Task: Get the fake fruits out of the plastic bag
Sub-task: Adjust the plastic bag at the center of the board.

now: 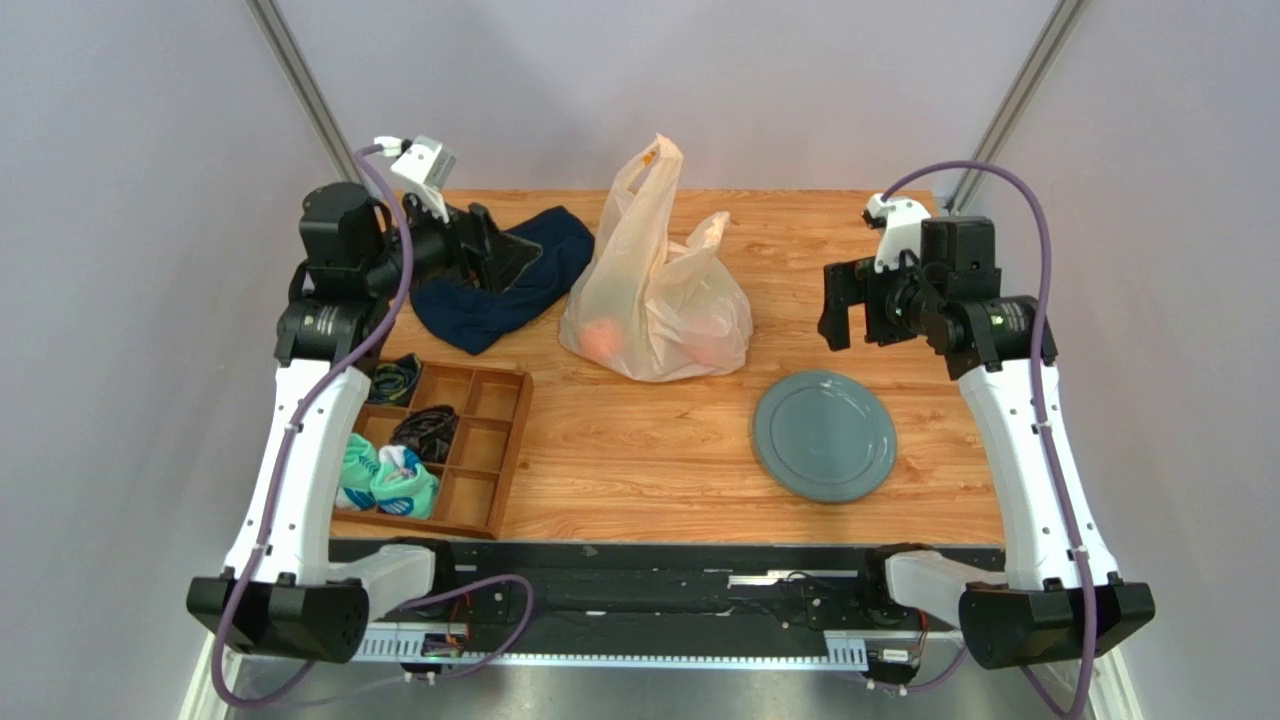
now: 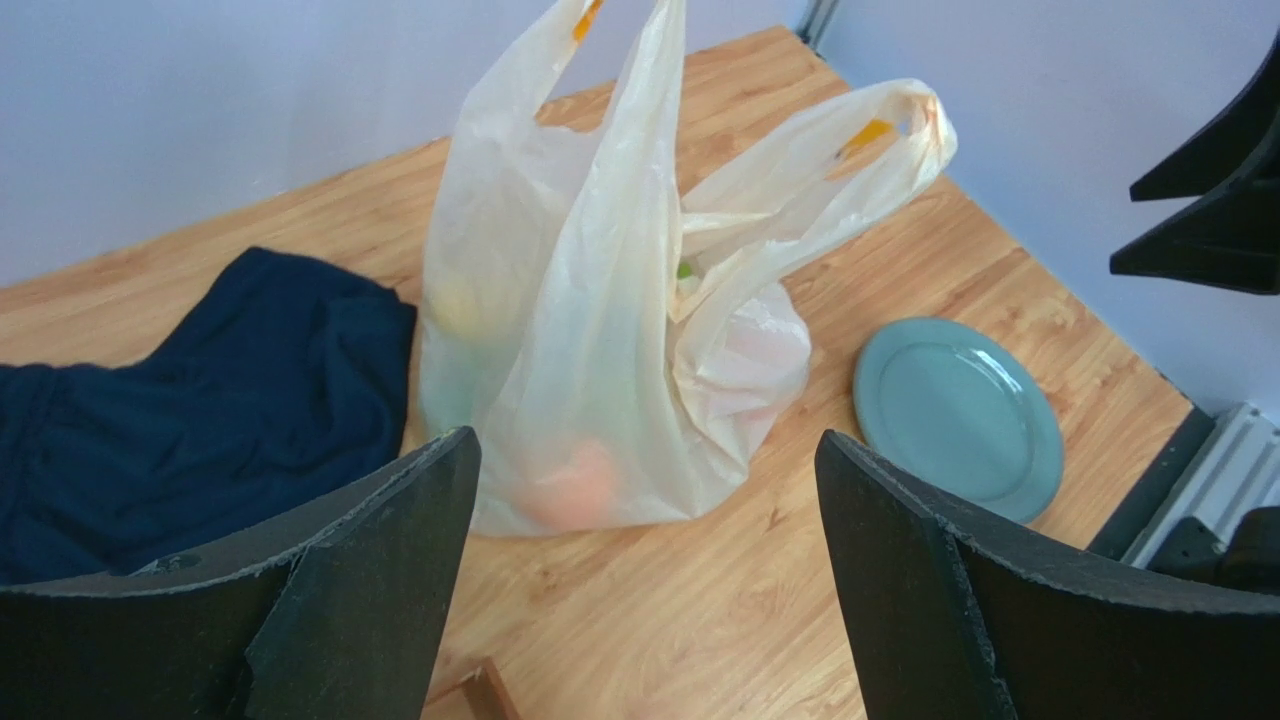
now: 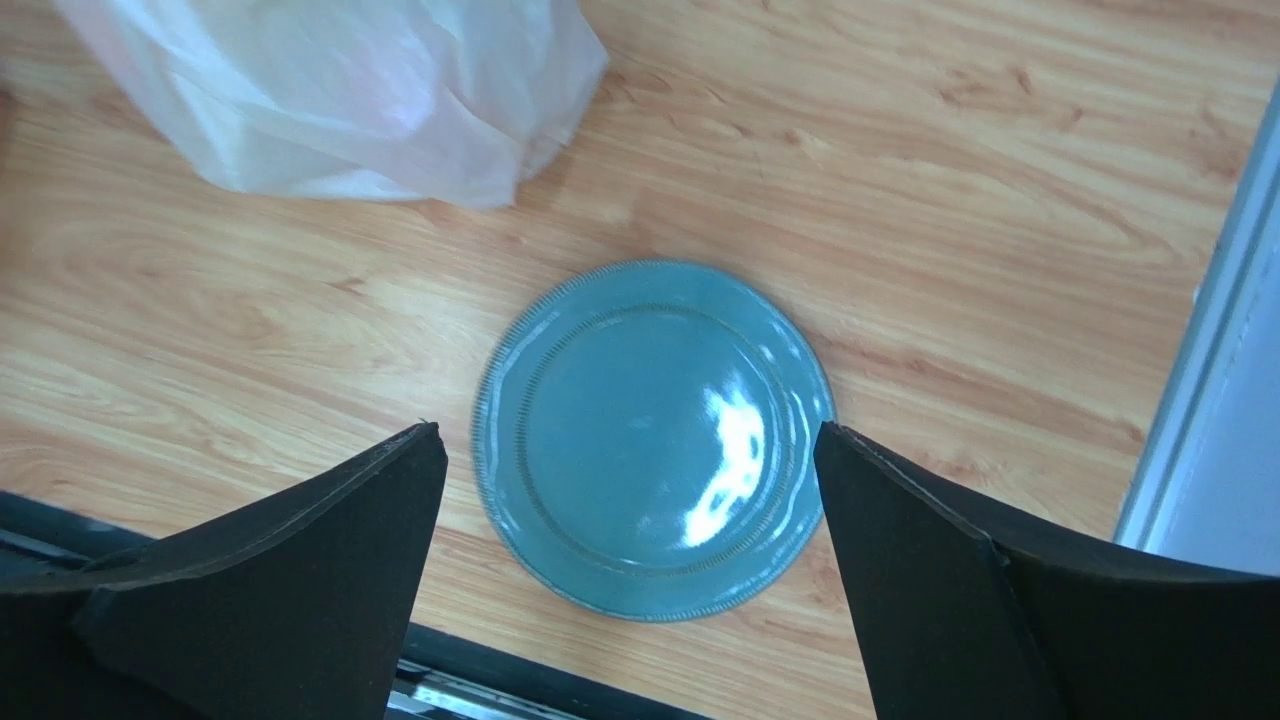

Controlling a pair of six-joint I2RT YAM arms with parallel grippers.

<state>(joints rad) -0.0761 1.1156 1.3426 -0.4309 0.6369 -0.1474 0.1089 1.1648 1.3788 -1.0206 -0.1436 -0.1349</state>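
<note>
The taller handle loop stands upright nearest the navy cloth, and my left gripper will next move outward toward the bag onto that loop's upper part (image 1: 652,164) (image 2: 652,33).
The plastic bag (image 1: 657,293) stands at the back middle of the table, cream and translucent, with both handle loops up. Fake fruits show only as blurs through its wall: an orange one (image 2: 579,483) low at the front, a yellowish one (image 2: 466,312) higher on the left and a bit of green (image 2: 685,272) near the mouth. My left gripper (image 1: 489,248) hovers open to the left of the bag, above the dark cloth, with the bag (image 2: 601,330) ahead of its fingers. My right gripper (image 1: 849,308) hangs open to the right of the bag, above the plate, holding nothing.
A teal plate (image 1: 824,435) lies right of centre, below the right gripper (image 3: 627,429). A navy cloth (image 1: 504,285) lies crumpled left of the bag. A wooden divided tray (image 1: 516,450) at the front left holds rolled teal socks (image 1: 383,477) and dark items.
</note>
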